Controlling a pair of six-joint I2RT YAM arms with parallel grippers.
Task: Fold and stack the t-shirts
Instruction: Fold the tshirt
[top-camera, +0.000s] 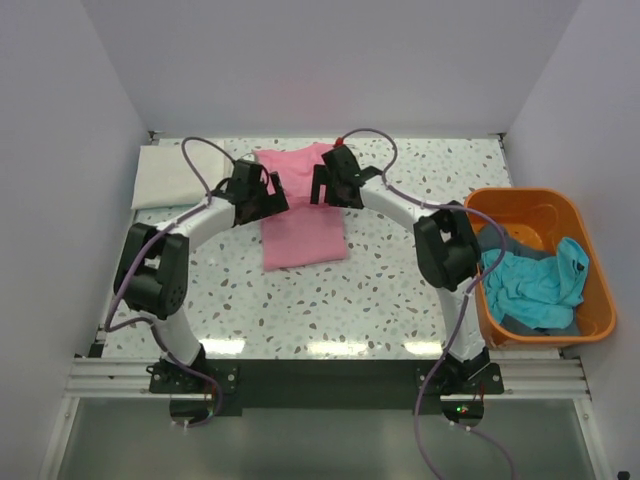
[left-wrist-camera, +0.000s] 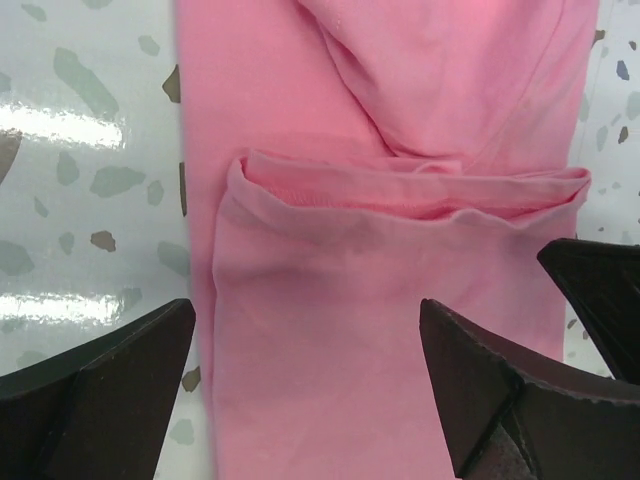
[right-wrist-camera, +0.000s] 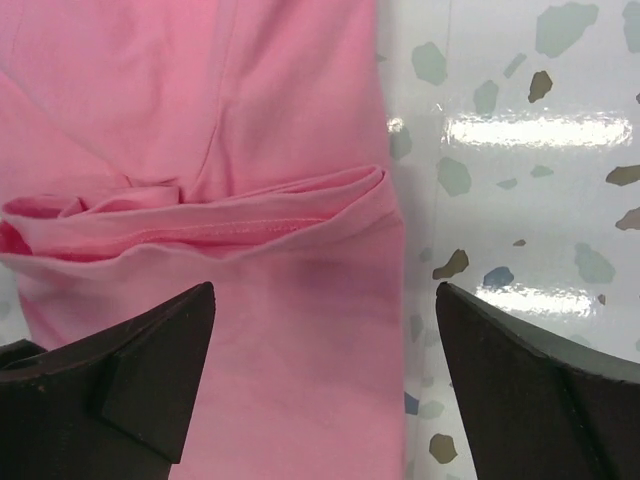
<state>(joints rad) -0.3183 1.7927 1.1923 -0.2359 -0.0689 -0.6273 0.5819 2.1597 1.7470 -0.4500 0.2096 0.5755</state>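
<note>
The pink t-shirt's near corner away from the basket lies back and below, so my left gripper will move back and lower onto it next.
The pink t-shirt (top-camera: 303, 222) lies partly folded in a long strip at the table's middle back. My left gripper (top-camera: 262, 190) is open above its left side, and my right gripper (top-camera: 332, 180) is open above its right side. The left wrist view shows the pink cloth (left-wrist-camera: 380, 330) with a folded hem between my open fingers (left-wrist-camera: 110, 390). The right wrist view shows the shirt's right edge (right-wrist-camera: 300, 330) between open fingers (right-wrist-camera: 520, 390). A folded white t-shirt (top-camera: 172, 176) lies at the back left. The teal t-shirt (top-camera: 535, 285) and a grey one (top-camera: 492, 240) lie in the basket.
The orange plastic basket (top-camera: 598, 300) stands at the right edge of the speckled table (top-camera: 380, 290). White walls close the back and both sides. A metal rail runs along the near edge by the arm bases.
</note>
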